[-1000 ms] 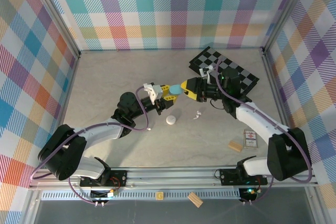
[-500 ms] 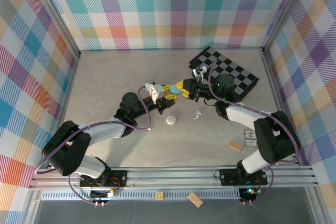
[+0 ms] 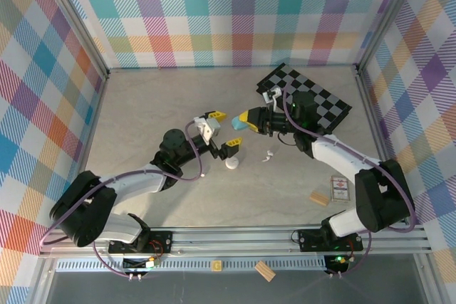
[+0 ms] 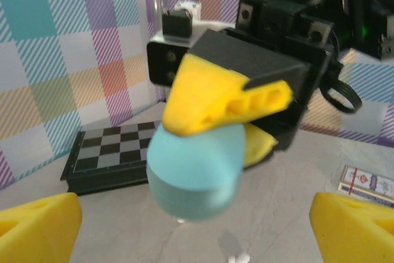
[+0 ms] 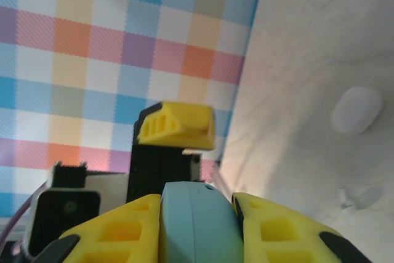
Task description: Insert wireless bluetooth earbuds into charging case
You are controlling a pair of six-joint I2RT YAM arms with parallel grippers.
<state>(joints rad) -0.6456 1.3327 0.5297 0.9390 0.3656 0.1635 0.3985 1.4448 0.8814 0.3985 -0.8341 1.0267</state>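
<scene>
The robot's right gripper will next tilt its fingers downward, lower the blue case onto the bare tabletop below, clear of the white oval case (image 3: 232,164), and let go.
My right gripper (image 3: 243,119) is shut on a light blue oval charging case (image 3: 237,124), held above the table. In the right wrist view the case (image 5: 200,223) sits clamped between the yellow fingers (image 5: 117,235). My left gripper (image 3: 224,131) stands open just left of the case, its fingers spread wide on either side without touching. The left wrist view has the case (image 4: 196,173) straight ahead. White earbuds (image 3: 268,154) lie on the table below the right gripper. A white oval case (image 3: 232,164) lies near them.
A black chessboard (image 3: 306,101) lies at the back right. A card box (image 3: 340,190) and a tan wooden block (image 3: 319,197) sit at the front right. Another block (image 3: 264,270) rests on the front rail. Plaid walls close three sides.
The right gripper closed on the blue case, then the left gripper opened and let it go. The case has passed from left to right hand.
</scene>
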